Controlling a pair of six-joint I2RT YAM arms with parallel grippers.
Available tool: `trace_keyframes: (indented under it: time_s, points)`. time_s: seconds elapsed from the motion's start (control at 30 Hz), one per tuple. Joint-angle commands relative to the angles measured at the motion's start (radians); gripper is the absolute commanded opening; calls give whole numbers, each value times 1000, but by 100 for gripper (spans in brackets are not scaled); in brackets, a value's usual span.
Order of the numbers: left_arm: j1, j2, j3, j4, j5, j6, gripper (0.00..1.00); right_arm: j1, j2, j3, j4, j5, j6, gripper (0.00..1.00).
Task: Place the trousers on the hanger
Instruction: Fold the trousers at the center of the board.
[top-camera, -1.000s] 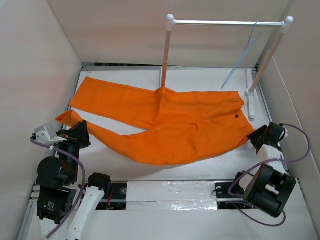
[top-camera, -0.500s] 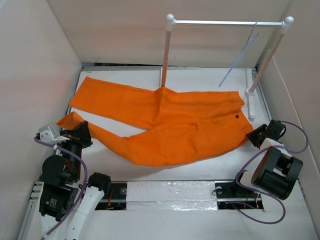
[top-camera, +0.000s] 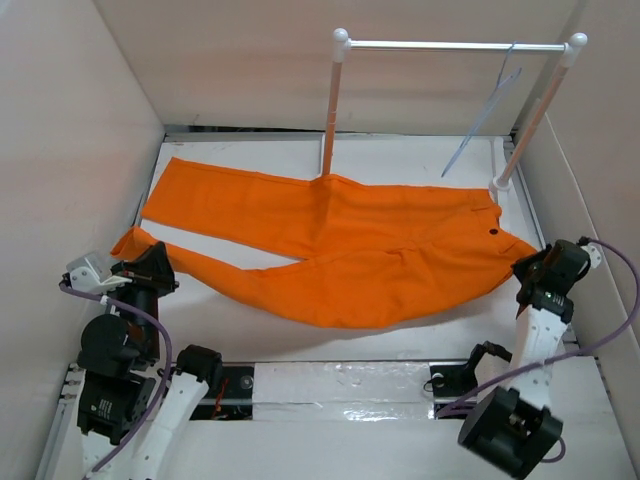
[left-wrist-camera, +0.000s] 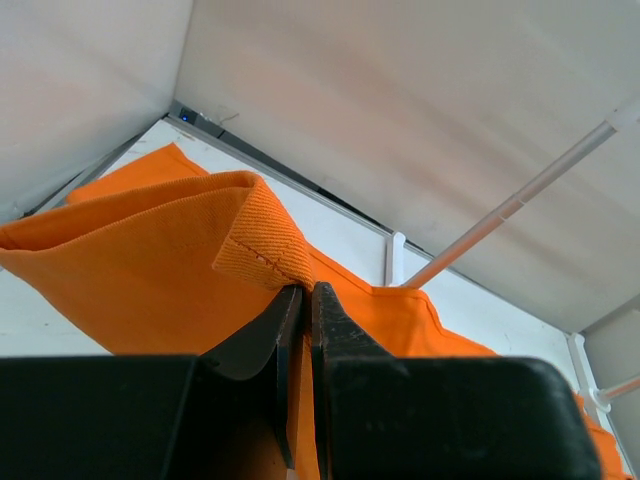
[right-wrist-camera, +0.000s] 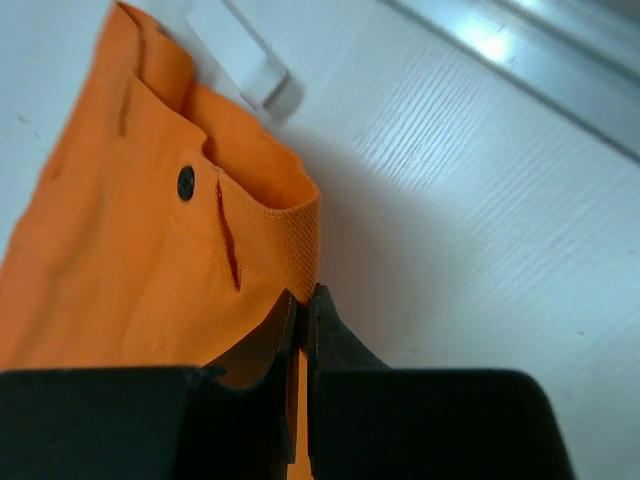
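Observation:
The right gripper moves outward over the waist's far corner (top-camera: 487, 200) (right-wrist-camera: 160, 60) next and releases the waistband edge there, since the near leg lies apart from the far one.
The orange trousers (top-camera: 330, 240) lie spread across the white table, legs to the left and waist to the right. My left gripper (top-camera: 150, 262) is shut on the hem of the near leg (left-wrist-camera: 255, 240), which folds up above its closed jaws. My right gripper (top-camera: 530, 268) is shut on the waistband edge (right-wrist-camera: 295, 250), just beside the dark button (right-wrist-camera: 185, 182). The pale blue-grey hanger (top-camera: 485, 115) hangs by its hook from the right end of the white rod, apart from the cloth.
A white rack stands at the back, its rod (top-camera: 455, 45) carried by a left post (top-camera: 330, 110) and a right post (top-camera: 530, 115). The rack's foot (right-wrist-camera: 240, 50) lies close beyond the waistband. Pale walls enclose the table on the left, back and right.
My right gripper has closed on the waistband and pulled it right, shifting the waist and button rightward. The right arm's base link swung down. The left gripper keeps its grip.

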Motion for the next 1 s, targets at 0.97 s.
trace_keyframes:
  time_s: [0.97]
  points:
    - [-37, 507, 95, 101, -372, -103, 0, 144, 195, 575, -469, 419, -90, 0]
